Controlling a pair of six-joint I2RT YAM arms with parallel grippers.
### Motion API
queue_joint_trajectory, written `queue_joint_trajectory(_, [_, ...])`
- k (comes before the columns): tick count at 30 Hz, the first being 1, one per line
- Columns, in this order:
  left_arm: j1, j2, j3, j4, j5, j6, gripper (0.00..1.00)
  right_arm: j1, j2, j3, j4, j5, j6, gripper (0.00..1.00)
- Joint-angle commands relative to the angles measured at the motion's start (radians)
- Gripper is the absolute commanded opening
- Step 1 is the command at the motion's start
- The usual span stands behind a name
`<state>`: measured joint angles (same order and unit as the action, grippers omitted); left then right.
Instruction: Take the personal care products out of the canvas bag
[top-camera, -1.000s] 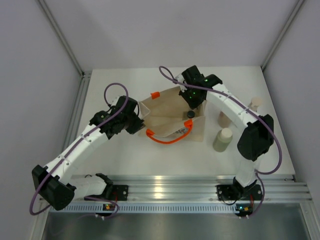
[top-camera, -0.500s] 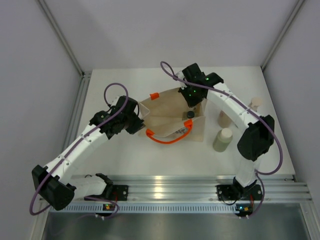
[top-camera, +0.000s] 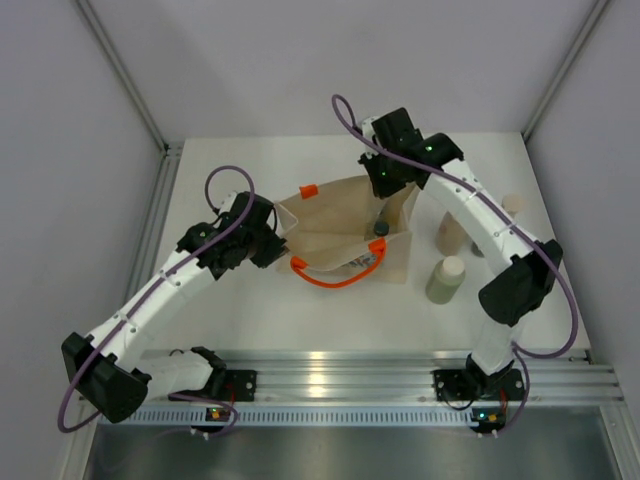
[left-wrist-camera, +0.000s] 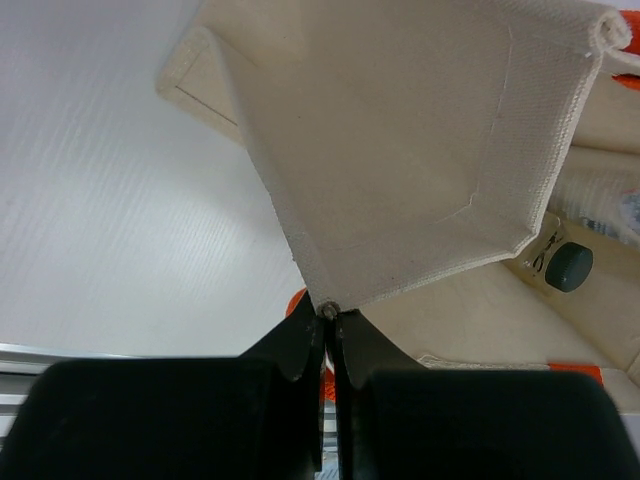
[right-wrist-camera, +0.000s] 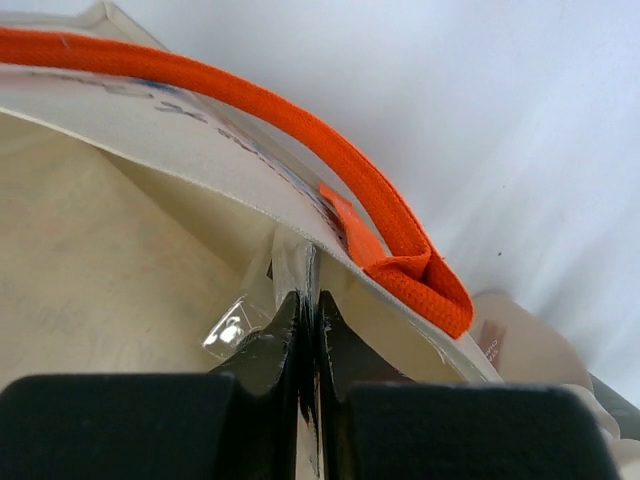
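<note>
The silvery tube is still inside the bag's rim. My right gripper will rise clear, then lower the tube onto the table (top-camera: 429, 211) beside the tan bottle and let go.
The canvas bag (top-camera: 335, 225) lies open in the middle of the table, orange handle (top-camera: 335, 278) toward the front. My left gripper (top-camera: 277, 240) is shut on the bag's left edge; in the left wrist view its jaws (left-wrist-camera: 329, 312) pinch the canvas (left-wrist-camera: 400, 150) corner. My right gripper (top-camera: 383, 202) hangs over the bag's right end, shut on the flat silvery tube (right-wrist-camera: 297, 262), just inside the rim beside the orange handle (right-wrist-camera: 385, 225). The dark-lidded jar (top-camera: 381, 229) sits inside the bag and shows in the left wrist view (left-wrist-camera: 568, 267).
Three bottles stand on the table right of the bag: a grey-green one (top-camera: 445, 279) in front, a tan one (top-camera: 450, 232) behind it, another (top-camera: 513, 208) near the right wall. A metal rail (top-camera: 330, 372) runs along the near edge.
My right gripper has risen and moved slightly toward the back, lifting the tube up at the bag's rim. The left arm and the bag have barely moved.
</note>
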<state>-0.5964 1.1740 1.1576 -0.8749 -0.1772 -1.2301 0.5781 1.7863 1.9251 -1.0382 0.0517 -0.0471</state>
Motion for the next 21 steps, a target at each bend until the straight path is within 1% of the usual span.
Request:
queue_joint_trajectory(1, [-0.003,-0.024,0.025,0.02,-0.018,-0.008,0.0,0.022,-0.08,0.13,0.006,0.034,0.029,0.0])
queue_joint_trajectory(6, [-0.003,-0.016,0.031,0.021,-0.024,-0.005,0.0,0.032,-0.08,0.242,-0.066,0.054,0.039,0.0])
queue_joint_trajectory(7, [-0.002,-0.014,0.034,0.02,-0.024,-0.003,0.0,0.034,-0.084,0.252,-0.088,0.054,0.071,0.0])
queue_joint_trajectory(11, [-0.002,-0.01,0.036,0.02,-0.031,-0.002,0.0,0.04,-0.099,0.291,-0.134,0.057,0.079,0.0])
queue_joint_trajectory(21, [-0.002,0.01,0.024,0.02,-0.002,0.001,0.0,0.04,-0.162,0.339,-0.143,0.088,0.084,0.0])
